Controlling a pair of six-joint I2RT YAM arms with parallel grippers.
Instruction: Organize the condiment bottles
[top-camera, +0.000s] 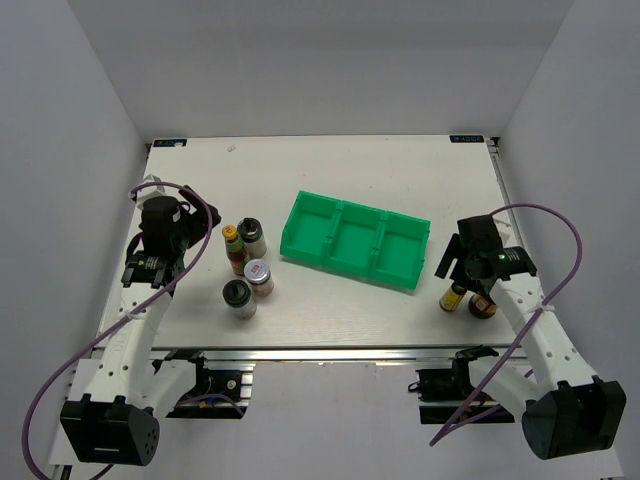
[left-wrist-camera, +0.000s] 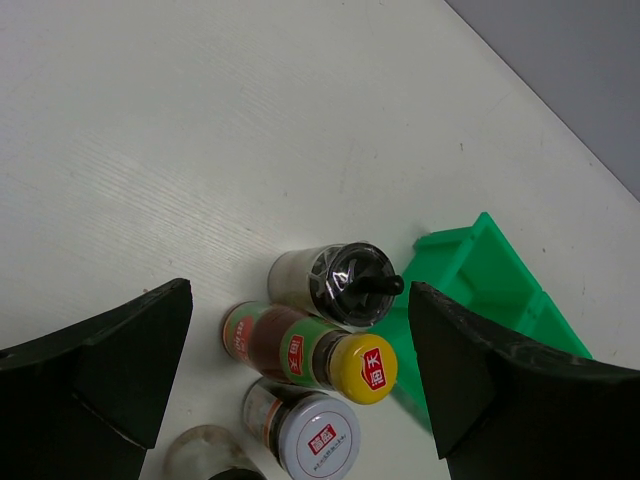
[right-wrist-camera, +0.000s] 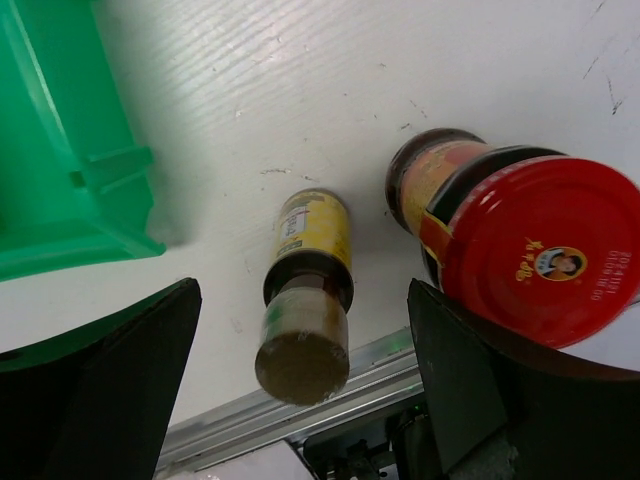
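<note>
My right gripper is above the slim yellow-labelled sauce bottle, which stands between the open fingers, so it should go down around the dark shoulder (top-camera: 456, 291) (right-wrist-camera: 309, 276) of the bottle and close.
Left of the green tray (top-camera: 296, 240) stand four condiment bottles: a yellow-capped slim sauce bottle (top-camera: 232, 242), a black-capped shaker (top-camera: 250, 233), a silver-lidded jar (top-camera: 259, 276) and a second black-capped shaker (top-camera: 238, 298). My left gripper (top-camera: 195, 225) hovers open beside them; its wrist view frames the shaker (left-wrist-camera: 345, 280), sauce bottle (left-wrist-camera: 300, 350) and jar (left-wrist-camera: 318, 440) between the fingers. At the right front, a yellow-labelled slim bottle (top-camera: 453, 297) and a red-lidded brown jar (top-camera: 482, 305) stand under my open right gripper (top-camera: 462, 275). That bottle (right-wrist-camera: 310, 250) sits between the fingers, with the jar (right-wrist-camera: 530, 250) beside the right finger.
The green three-compartment tray (right-wrist-camera: 60, 150) lies mid-table, slightly angled, with nothing in its compartments. The table's front aluminium rail (right-wrist-camera: 330, 390) runs just past the right-hand bottles. White walls enclose the table on three sides. Purple cables loop from both arms.
</note>
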